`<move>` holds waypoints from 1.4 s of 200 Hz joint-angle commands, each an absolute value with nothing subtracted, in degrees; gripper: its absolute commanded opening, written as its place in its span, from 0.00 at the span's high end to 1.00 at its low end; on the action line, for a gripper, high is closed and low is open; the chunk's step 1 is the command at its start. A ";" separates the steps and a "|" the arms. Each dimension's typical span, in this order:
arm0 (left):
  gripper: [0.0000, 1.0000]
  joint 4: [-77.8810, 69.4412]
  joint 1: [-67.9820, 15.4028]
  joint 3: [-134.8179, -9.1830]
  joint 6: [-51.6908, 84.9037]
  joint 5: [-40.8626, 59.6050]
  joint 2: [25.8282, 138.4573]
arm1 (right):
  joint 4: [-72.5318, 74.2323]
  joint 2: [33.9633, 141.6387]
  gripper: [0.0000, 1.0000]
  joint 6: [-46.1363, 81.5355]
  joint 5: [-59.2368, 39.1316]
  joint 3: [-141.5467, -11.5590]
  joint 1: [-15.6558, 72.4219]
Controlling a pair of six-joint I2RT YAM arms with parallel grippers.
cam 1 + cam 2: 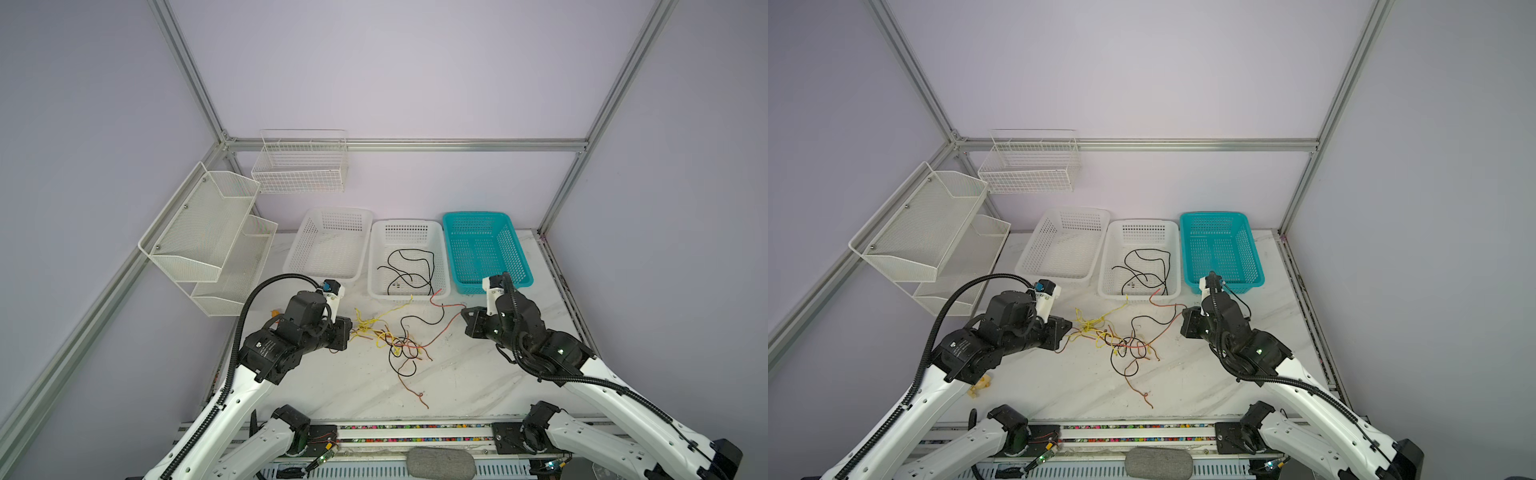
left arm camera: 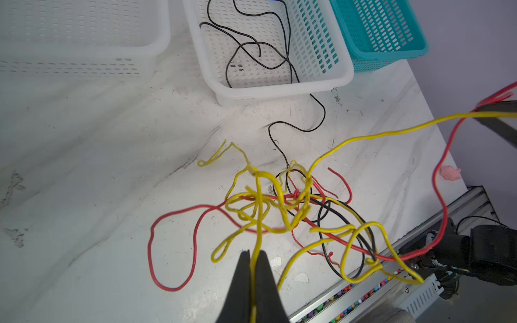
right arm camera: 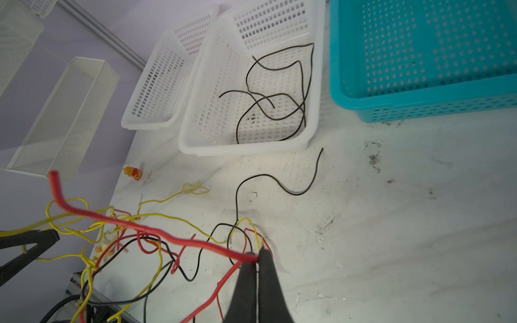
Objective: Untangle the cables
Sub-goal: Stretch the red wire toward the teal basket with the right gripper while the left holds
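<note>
The tangled red cable goes straight, away from the knot, to open tabletop past my right gripper, in front of the teal basket, and is released next.
A tangle of thin yellow, red and black cables lies mid-table between my two grippers. My left gripper is shut on a yellow cable that rises out of the knot. At the tangle's right side, my right gripper is shut on a red cable, pulled up off the table. Both held cables still run into the knot. More black cables lie loose inside the middle white basket. One black cable trails on the table in front of that basket.
Three baskets line the back of the table: a white one, the middle white one and a teal one. White mesh shelves and a wire rack hang on the left walls. A small yellow toy lies by the left arm.
</note>
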State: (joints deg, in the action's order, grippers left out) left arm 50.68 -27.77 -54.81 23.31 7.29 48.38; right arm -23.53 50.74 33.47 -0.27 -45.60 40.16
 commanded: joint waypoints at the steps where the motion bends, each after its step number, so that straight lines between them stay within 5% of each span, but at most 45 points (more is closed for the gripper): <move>1: 1.00 43.41 -27.69 -51.24 26.17 12.74 48.16 | -13.72 50.73 1.00 33.35 -10.29 -41.25 40.15; 36: 1.00 40.38 -27.77 -49.97 27.41 13.82 48.60 | -11.32 55.68 1.00 32.70 -12.54 -40.76 40.88; 72: 1.00 42.75 -27.75 -52.95 26.17 8.78 47.78 | -14.26 62.51 1.00 33.89 -3.22 -40.47 43.80; 125: 1.00 54.77 -27.64 -60.40 19.71 0.99 46.72 | -15.47 55.57 1.00 38.56 8.43 -36.92 42.58; 178: 1.00 64.73 -26.57 -67.07 18.22 -13.45 43.95 | -13.46 57.35 1.00 38.93 3.09 -31.64 30.72; 216: 1.00 66.53 -25.76 -68.62 17.23 -14.15 42.47 | -12.14 58.40 1.00 35.42 -6.41 -29.88 18.59; 280: 1.00 64.79 -25.58 -67.22 17.97 -7.65 42.28 | -12.07 58.45 1.00 29.86 -11.44 -32.52 14.18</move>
